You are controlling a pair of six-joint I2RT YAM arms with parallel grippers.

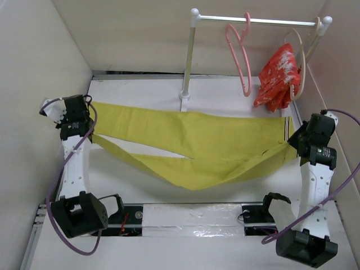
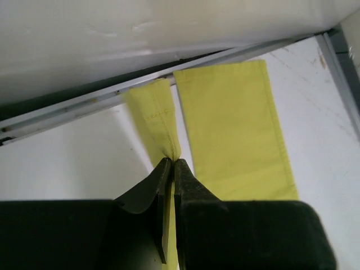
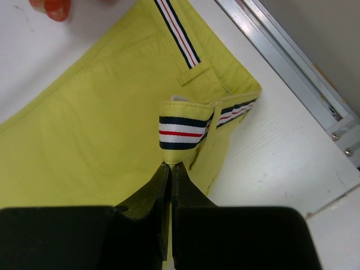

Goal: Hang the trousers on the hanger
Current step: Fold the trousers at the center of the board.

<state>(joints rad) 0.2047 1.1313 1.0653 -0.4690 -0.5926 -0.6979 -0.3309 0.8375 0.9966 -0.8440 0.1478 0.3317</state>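
I will next move my right gripper outward and down over the far end of the flat waistband point(image 1: 287, 120) and let go, because the other leg's half lies spread out there.
The mustard-yellow trousers point(image 1: 202, 146) stretch across the table from left to right. My left gripper point(image 1: 84, 130) is shut on the hem of one leg point(image 2: 160, 126) and holds it up; the other leg point(image 2: 233, 129) lies flat beside it. My right gripper point(image 1: 292, 143) is shut on the striped waistband point(image 3: 181, 133) at the right end. The cloth sags between the two grippers. The pink hanger point(image 1: 241, 53) hangs empty by its hook on the rail point(image 1: 253, 21) at the back.
A pale beige hanger point(image 1: 304, 62) with a red patterned garment point(image 1: 277, 77) hangs at the right end of the rail. The rail's post point(image 1: 188, 62) stands at the back middle. Walls close in on the left, back and right.
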